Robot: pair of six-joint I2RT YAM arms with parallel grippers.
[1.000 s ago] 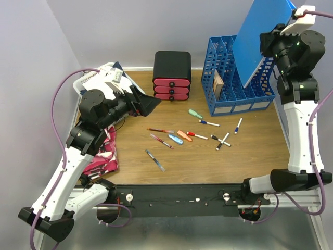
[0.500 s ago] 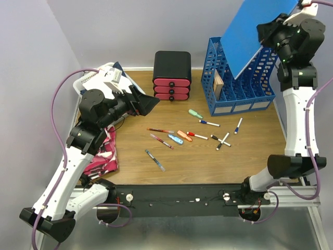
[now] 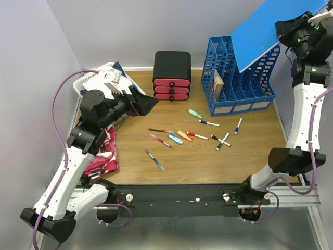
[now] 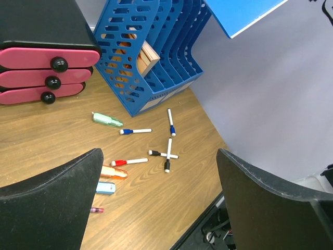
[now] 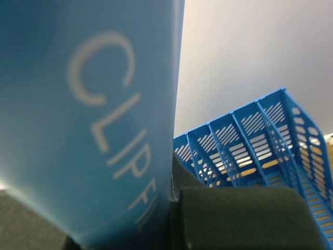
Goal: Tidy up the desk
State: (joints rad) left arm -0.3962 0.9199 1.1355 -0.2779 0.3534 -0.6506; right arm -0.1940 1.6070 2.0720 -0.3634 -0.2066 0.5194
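Observation:
The blue folder (image 3: 270,28) is hanging tilted. I will turn it upright with my right gripper, lower it into the rack slot (image 3: 229,91) beside the brown box and let it go.
The desk (image 3: 208,159) is a brown wood-grain top with several markers and pens scattered across its middle (image 3: 209,123). My right gripper (image 3: 292,25) is shut on a blue file folder (image 3: 270,28) and holds it tilted, high above the blue file rack (image 3: 242,88). In the right wrist view the folder (image 5: 88,120) fills the left side, pinched beside my black finger (image 5: 244,219). My left gripper (image 3: 143,104) is open and empty, above the desk's left part. In the left wrist view its gripper (image 4: 158,153) frames the markers (image 4: 167,154).
A black drawer unit with red drawers (image 3: 172,75) stands at the back centre. A pink patterned cloth (image 3: 104,151) lies at the left edge, with a white object (image 3: 101,75) behind it. A small brown box sits in the rack (image 4: 148,54).
My right arm has lifted the blue folder up and to the right, tilting it flatter above the rack. The left arm has not moved.

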